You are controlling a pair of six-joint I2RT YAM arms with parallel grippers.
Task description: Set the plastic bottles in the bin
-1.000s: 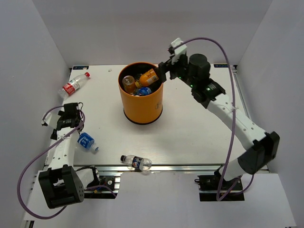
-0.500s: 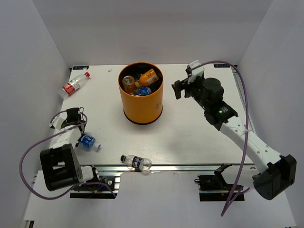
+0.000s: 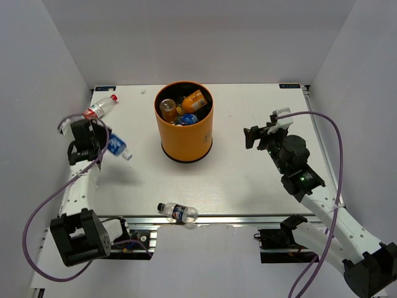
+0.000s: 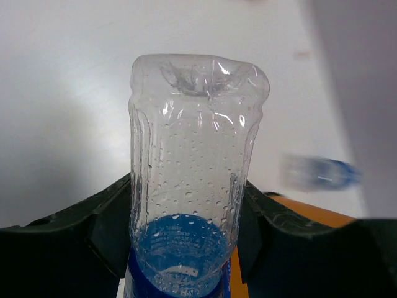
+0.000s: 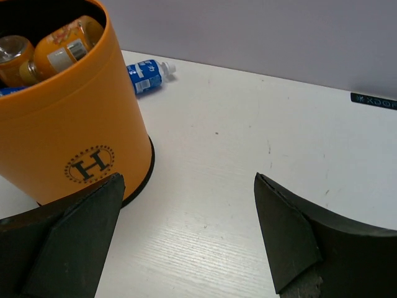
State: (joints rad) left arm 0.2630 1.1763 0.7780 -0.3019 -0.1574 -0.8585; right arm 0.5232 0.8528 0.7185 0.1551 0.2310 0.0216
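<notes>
Next, my left gripper rises, moves right in the top view over the bin's opening point(image 3: 182, 102) and releases the blue-labelled bottle, since the bin's rim stands high.
My left gripper point(image 3: 94, 146) is shut on a clear plastic bottle with a blue label point(image 3: 116, 146), held above the table's left side. In the left wrist view that bottle point(image 4: 195, 124) fills the gap between the fingers point(image 4: 105, 230). The orange bin point(image 3: 184, 133) stands at the middle back and holds several bottles point(image 3: 193, 100). A red-labelled bottle point(image 3: 99, 108) lies at the far left. A dark-labelled bottle point(image 3: 177, 212) lies at the front edge. My right gripper point(image 3: 254, 136) is open and empty to the right of the bin point(image 5: 68, 130). A blue-labelled bottle point(image 5: 146, 74) shows past the bin.
White walls close in the table on the left, back and right. The metal rail point(image 3: 248, 218) runs along the table's near edge, with both arm bases below it. A black sticker point(image 5: 374, 100) marks the far table edge.
My left gripper closed on the blue-labelled bottle and lifted it up and toward the back. My right arm drew back from the bin's rim to the right and nearer, staying open.
</notes>
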